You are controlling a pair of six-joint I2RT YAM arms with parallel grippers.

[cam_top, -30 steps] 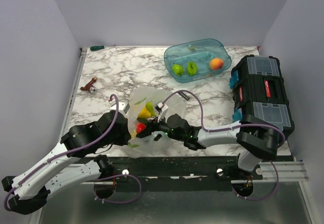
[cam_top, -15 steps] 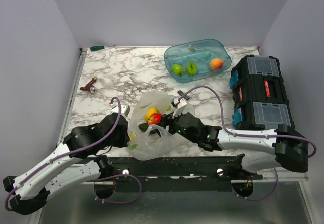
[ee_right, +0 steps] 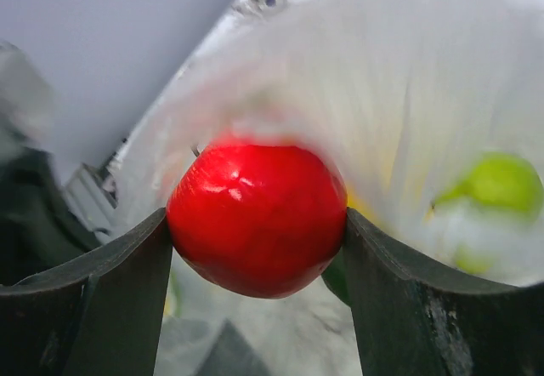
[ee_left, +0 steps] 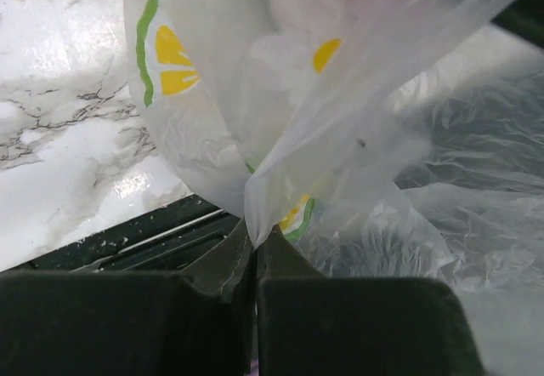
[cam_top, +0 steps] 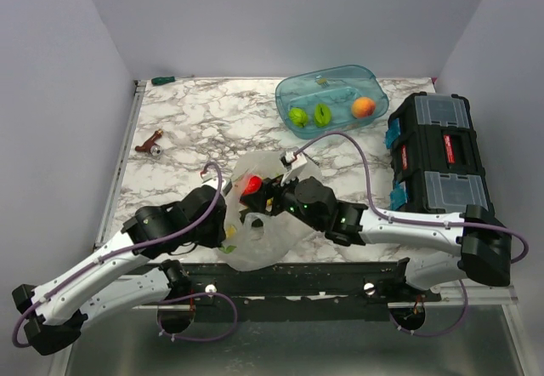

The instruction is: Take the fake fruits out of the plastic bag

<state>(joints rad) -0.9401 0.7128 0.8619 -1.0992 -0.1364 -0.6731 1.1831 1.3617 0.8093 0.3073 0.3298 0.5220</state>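
My right gripper raises the red fruit next, swings outward, lowers it beside the green pair (cam_top: 332, 122) and releases it. The tub (cam_top: 374, 87) already holding fruits lies outward.
The see-through plastic bag (cam_top: 255, 223) printed with lemon slices lies near the table's front edge. My left gripper (ee_left: 253, 242) is shut on a fold of the bag (ee_left: 280, 129), pinching it between closed fingers. My right gripper (ee_right: 259, 223) is shut on a glossy red fake fruit (ee_right: 257, 218), held at the bag's mouth; the red fruit also shows in the top view (cam_top: 252, 185). A green fruit (ee_right: 500, 182) shows blurred through the bag. Two green fake fruits (cam_top: 309, 115) lie in the teal tub (cam_top: 374, 87).
An orange peach-like ball (cam_top: 364, 106) is in the tub. A black toolbox (cam_top: 440, 159) stands at the right. A small brown and silver item (cam_top: 150, 145) lies at the left edge and a green-handled tool (cam_top: 162, 80) at the back left.
My right gripper has moved the red fruit up and back, still within the bag's mouth. The bag has shifted and crumpled; my left gripper keeps its hold and moved slightly right.
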